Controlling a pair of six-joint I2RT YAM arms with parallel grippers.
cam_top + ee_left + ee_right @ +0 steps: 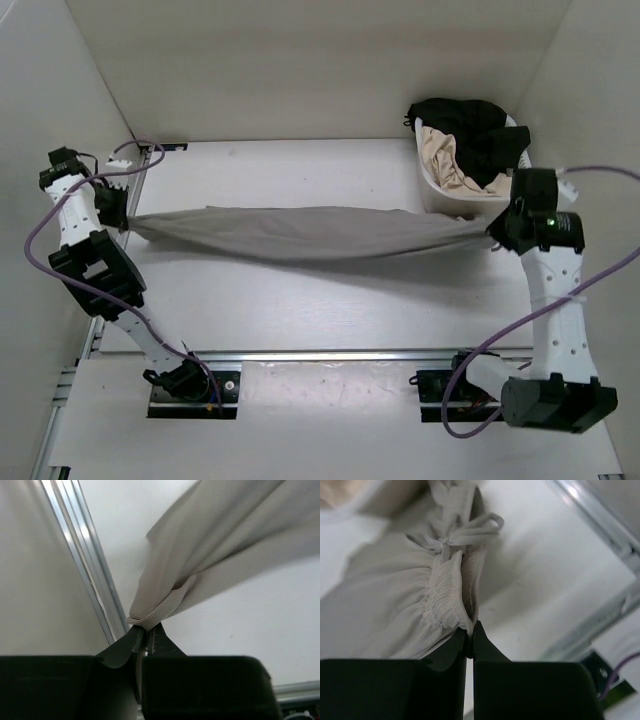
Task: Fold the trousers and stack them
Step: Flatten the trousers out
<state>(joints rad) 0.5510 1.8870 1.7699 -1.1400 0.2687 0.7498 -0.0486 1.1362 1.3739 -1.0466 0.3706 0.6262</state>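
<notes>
The trousers next need to be pulled by my left gripper back along the aluminium bar and down. The trousers' cuff end should then be laid onto the table (147, 272) (181, 633).
The grey trousers (300, 232) hang stretched in a long band across the table between my two grippers, sagging a little in the middle. My left gripper (118, 215) is shut on the ribbed cuff end (150, 615) at the far left. My right gripper (497, 238) is shut on the elastic waistband (447, 592) with its drawstring bow (465, 532) at the right. In the left wrist view my gripper (147, 630) pinches the cuff tip. In the right wrist view my gripper (470, 630) pinches the waistband edge.
A white basket (440, 195) at the back right holds a black garment (465, 130) and a beige garment (445, 155), close behind my right gripper. White walls enclose the table on three sides. An aluminium rail (90, 575) runs along the left edge.
</notes>
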